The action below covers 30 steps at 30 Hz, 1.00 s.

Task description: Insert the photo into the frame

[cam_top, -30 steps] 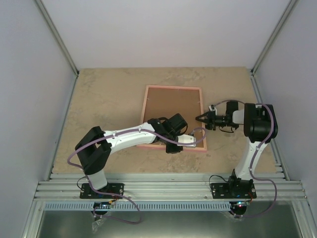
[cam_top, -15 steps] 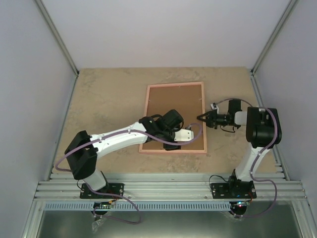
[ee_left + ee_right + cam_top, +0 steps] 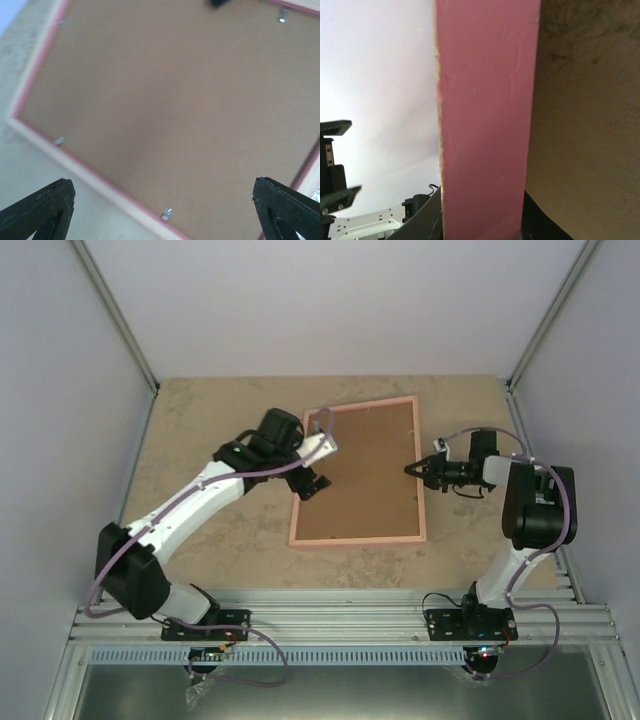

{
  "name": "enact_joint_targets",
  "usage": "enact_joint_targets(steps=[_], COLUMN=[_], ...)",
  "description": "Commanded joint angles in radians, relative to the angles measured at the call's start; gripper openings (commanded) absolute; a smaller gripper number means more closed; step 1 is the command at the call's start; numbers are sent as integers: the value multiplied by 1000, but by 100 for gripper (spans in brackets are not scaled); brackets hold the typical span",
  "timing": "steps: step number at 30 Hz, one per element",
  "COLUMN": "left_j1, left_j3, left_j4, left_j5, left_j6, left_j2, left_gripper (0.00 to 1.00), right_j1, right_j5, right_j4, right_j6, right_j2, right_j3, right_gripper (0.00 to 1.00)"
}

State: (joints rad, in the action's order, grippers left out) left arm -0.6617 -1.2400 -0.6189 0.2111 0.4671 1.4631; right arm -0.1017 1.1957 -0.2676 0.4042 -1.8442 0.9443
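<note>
Next, my right gripper needs to lift the back-up frame, turn it over and bring it down, then release it on the middle of the table, back and to the left from where the gripper is now.
The frame lies back-up and skewed on the table, its pink rim around a brown backing board. My right gripper is shut on the frame's right edge; in the right wrist view the pink edge fills the gap between the dark fingers of that gripper. My left gripper hovers open over the frame's upper left part, holding nothing. In the left wrist view its gripper spans the board, the rim and a metal tab. The photo is out of view.
Beige stone-look table with grey walls on three sides. An aluminium rail runs along the near edge by the arm bases. The left arm stretches across the table's left half.
My left gripper opened, let go and swung from the frame's near right corner to its far left. The frame turned and shifted right. My right gripper closed on the frame's right edge.
</note>
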Motion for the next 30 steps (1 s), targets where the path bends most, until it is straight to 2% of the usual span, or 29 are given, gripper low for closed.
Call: enact_joint_targets(steps=[1,8,15,20,24,30], left_j1=[91,298,416,499,556,621], left_j3=[31,74,123,141,139,139], left_j4=[38,95,135,166,176,192], left_j5=[56,79,79,80,84,98], left_j6=[-91,-242,-333,-400,-444,-496], left_j2=[-95,-166,-242,-270,-274,-276], left_gripper=[99,99,99,99,99,99], right_j1=[-7,-6,32,65,100,218], right_j5=[19,-31,-148,-278,-440,-665], right_j4=[-77,-161,-284,-368,-422,-457], right_j6=[-148,-224,-329,-432,-538,-672], right_j2=[77,167,241,295,319,334], right_j3=[97,185,320,429,544,712], right_gripper=[0,1,0,0,1,0])
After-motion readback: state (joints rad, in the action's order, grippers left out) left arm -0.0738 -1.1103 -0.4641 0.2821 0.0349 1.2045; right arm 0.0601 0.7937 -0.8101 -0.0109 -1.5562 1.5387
